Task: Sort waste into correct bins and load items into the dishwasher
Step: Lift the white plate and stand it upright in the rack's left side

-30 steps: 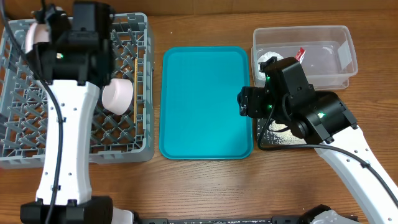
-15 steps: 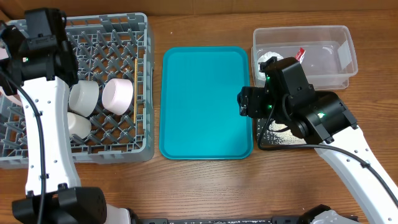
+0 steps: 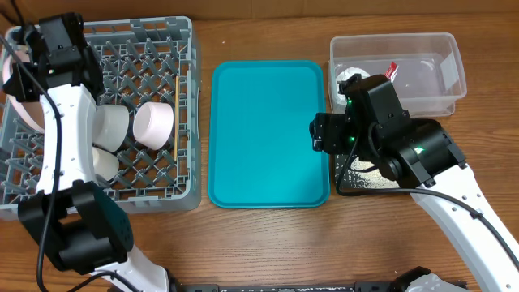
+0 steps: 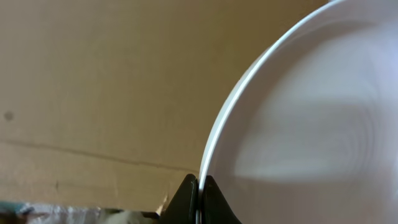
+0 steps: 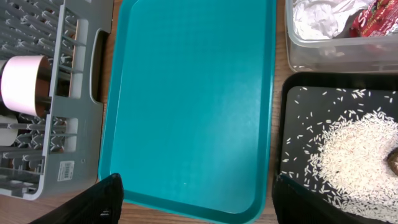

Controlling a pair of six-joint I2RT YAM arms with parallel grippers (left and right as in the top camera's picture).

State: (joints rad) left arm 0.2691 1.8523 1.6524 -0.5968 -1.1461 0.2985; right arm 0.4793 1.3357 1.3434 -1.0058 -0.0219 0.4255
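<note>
The plate is already on edge, so my left gripper should next go down toward the dish rack's wires beside the pale vessels and release the plate's rim.
My left gripper (image 3: 28, 57) is shut on the rim of the round white-pinkish plate (image 3: 11, 85) and holds it on edge at the far left side of the grey dish rack (image 3: 105, 49). In the left wrist view the fingers (image 4: 198, 186) pinch the plate's rim (image 4: 311, 124). Three pale round vessels lie in the rack (image 3: 154, 122), (image 3: 109, 126), (image 3: 101, 162); I cannot tell the bowls from the cup. A chopstick (image 3: 176, 113) lies along the rack's right side. My right gripper (image 5: 199, 205) is open and empty over the teal tray (image 5: 193, 93).
The clear tub (image 3: 438, 49) holds the red wrapper (image 5: 379, 15) and the paper wad (image 5: 323, 18). The black tray (image 5: 292, 124) holds rice (image 5: 354, 155) and a brown scrap (image 5: 393, 160). The right arm covers most of that tray from overhead.
My left arm has swung from over the rack's middle to its far left edge with the plate, uncovering the vessels in the rack. The right arm has not moved.
</note>
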